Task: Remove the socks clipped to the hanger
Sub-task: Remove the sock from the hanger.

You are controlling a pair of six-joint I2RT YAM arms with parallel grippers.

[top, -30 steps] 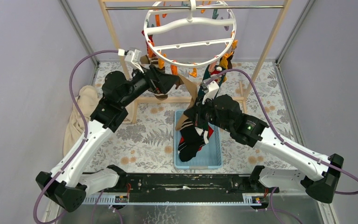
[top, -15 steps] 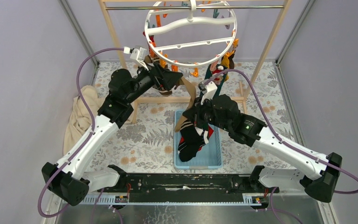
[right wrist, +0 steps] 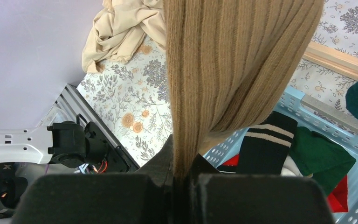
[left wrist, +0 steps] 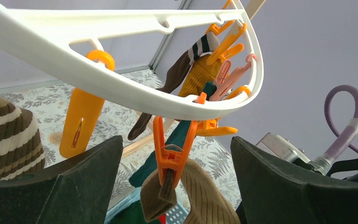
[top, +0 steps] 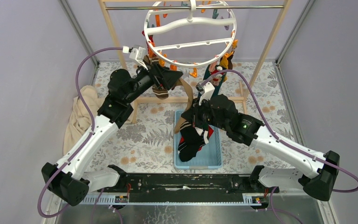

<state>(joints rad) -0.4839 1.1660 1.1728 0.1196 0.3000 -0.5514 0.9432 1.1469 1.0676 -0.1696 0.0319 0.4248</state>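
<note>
I should next bring my right gripper with the tan sock (right wrist: pixel 233 70) down and back over the light blue basket (right wrist: pixel 289 161) and let go of it, since loose socks are already inside.
The white ring hanger (top: pixel 189 32) hangs from the rack rail, and its rim (left wrist: pixel 135 93) fills the left wrist view. An orange clip (left wrist: pixel 170 149) on that rim pinches the cuff of a tan ribbed sock (left wrist: pixel 209 196). My left gripper (left wrist: pixel 176 156) is open, one finger on each side of this clip without touching it. My right gripper (right wrist: pixel 184 172) is shut on the lower part of the same tan sock (right wrist: pixel 233 70), which is stretched between clip and jaws (top: pixel 186 95). A brown striped sock (left wrist: pixel 7 135) and mustard, dark and teal socks (top: pixel 221 65) are still clipped.
A light blue basket (top: pixel 216 158) below the hanger holds several loose socks (top: pixel 193 140). A beige cloth (top: pixel 79 116) lies heaped at the left wall. The wooden rack's posts (top: pixel 114 37) and low crossbar (top: pixel 168 100) stand close around both grippers.
My left arm shifted slightly right, bringing its open jaws around the orange clip under the ring. The right arm kept its grip on the tan sock and shifted slightly left.
</note>
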